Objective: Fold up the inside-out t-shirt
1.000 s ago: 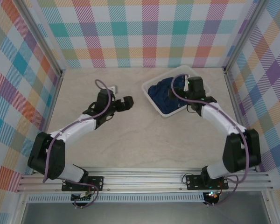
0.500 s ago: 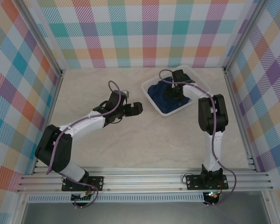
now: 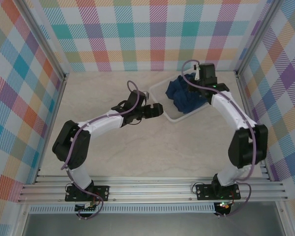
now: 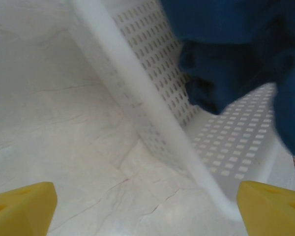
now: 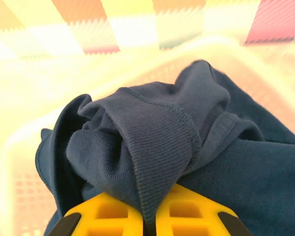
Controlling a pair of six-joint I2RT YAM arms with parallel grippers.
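My right gripper will next lift clear of the basket [image 3: 174, 115] and come back, staying higher than it is now, to release the fold, as the bare middle tabletop lies back and below it.
The dark navy t-shirt [image 3: 186, 96] hangs bunched from my right gripper over a white perforated basket [image 3: 174, 115] at the back right of the table. My right gripper [image 5: 150, 219] is shut on a ribbed fold of the t-shirt [image 5: 157, 142], with the cloth pinched between its yellow fingers [image 5: 108, 216] and lifted above the basket. My left gripper [image 4: 146, 209] stands open just outside the basket's near-left wall [image 4: 152, 113], with its yellow fingertips wide apart over bare table. In the top view the left gripper [image 3: 155, 111] almost touches the basket's left corner. The t-shirt [image 4: 236, 54] hangs over the basket floor.
Plaid walls enclose the table on three sides, with metal posts at the back corners [image 3: 64, 78]. The marbled tabletop [image 3: 147, 152] stretches from the basket to the rail at the near edge [image 3: 147, 189].
The right gripper closed on the t-shirt and pulled it up and back in the basket. The left arm reached right, up to the basket's left corner.
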